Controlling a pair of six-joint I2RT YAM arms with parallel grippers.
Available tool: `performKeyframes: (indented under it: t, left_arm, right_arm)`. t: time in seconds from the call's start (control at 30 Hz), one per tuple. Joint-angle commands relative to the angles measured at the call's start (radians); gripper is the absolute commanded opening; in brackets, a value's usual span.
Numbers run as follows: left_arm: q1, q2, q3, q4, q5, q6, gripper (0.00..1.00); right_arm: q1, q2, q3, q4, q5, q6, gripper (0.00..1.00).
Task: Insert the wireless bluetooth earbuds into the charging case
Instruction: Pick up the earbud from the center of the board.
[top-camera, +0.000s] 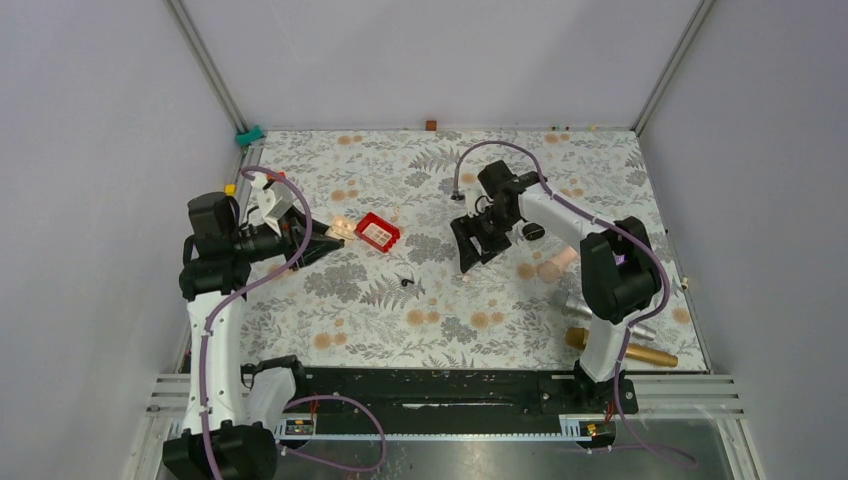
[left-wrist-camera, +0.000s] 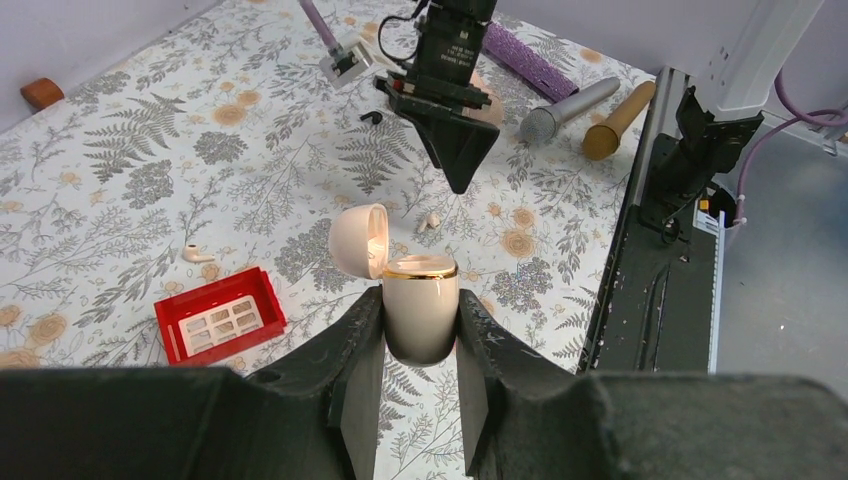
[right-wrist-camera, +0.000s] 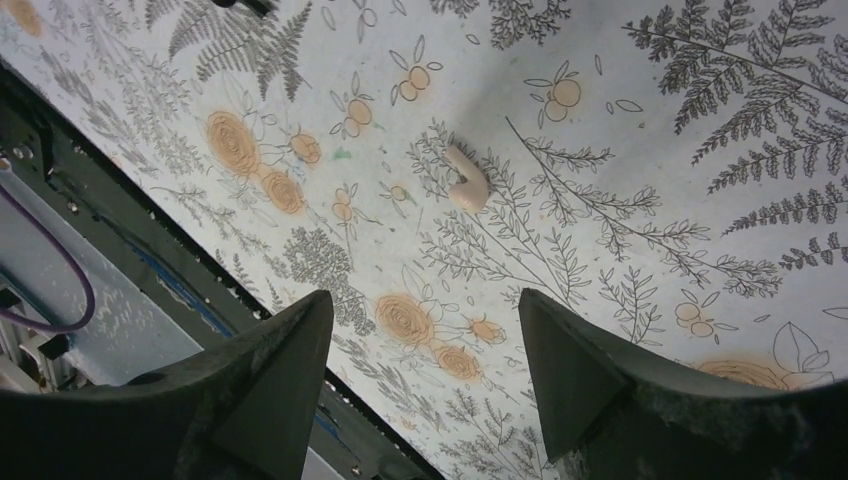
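Observation:
The cream earbud lies below, its rounded head (top-camera: 466, 277) (right-wrist-camera: 470, 193) toward the fingers. So my open right gripper next lowers its fingers to either side of the earbud's head and closes.
The charging case (left-wrist-camera: 420, 310) is cream-white with a gold rim, not black. Its lid (left-wrist-camera: 358, 240) is hinged open. My left gripper (left-wrist-camera: 420, 300) is shut on the case body and holds it upright above the table; it shows in the top view (top-camera: 335, 232) at the left. Two cream earbuds lie on the floral cloth: one (left-wrist-camera: 197, 254) beyond the red box, one (left-wrist-camera: 430, 221) just under my right gripper (left-wrist-camera: 460, 170). In the right wrist view that earbud (right-wrist-camera: 466, 185) lies ahead of my open, empty right gripper (right-wrist-camera: 425, 310), apart from its fingers.
A red box (top-camera: 377, 231) with a white insert lies beside the left gripper. A small black piece (top-camera: 405, 280) lies mid-table. Silver (left-wrist-camera: 570, 105), gold (left-wrist-camera: 618, 120) and purple (left-wrist-camera: 530, 60) microphones lie near the right arm's base. A black rail (top-camera: 450, 385) runs along the near edge.

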Motion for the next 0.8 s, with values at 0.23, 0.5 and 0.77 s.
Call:
performKeyframes:
  t: [0.23, 0.5, 0.77]
  left_arm:
    - [0.024, -0.036, -0.006, 0.039, 0.042, 0.034, 0.0]
    - [0.024, -0.039, -0.006, 0.037, 0.044, 0.04, 0.0]
    - [0.024, -0.043, -0.012, 0.038, 0.032, 0.053, 0.0]
  right_arm:
    - [-0.052, -0.015, -0.226, 0.314, -0.02, 0.336, 0.69]
    - [-0.054, 0.017, -0.268, 0.404, -0.026, 0.434, 0.61]
    - [-0.054, 0.061, -0.284, 0.425, -0.031, 0.468, 0.49]
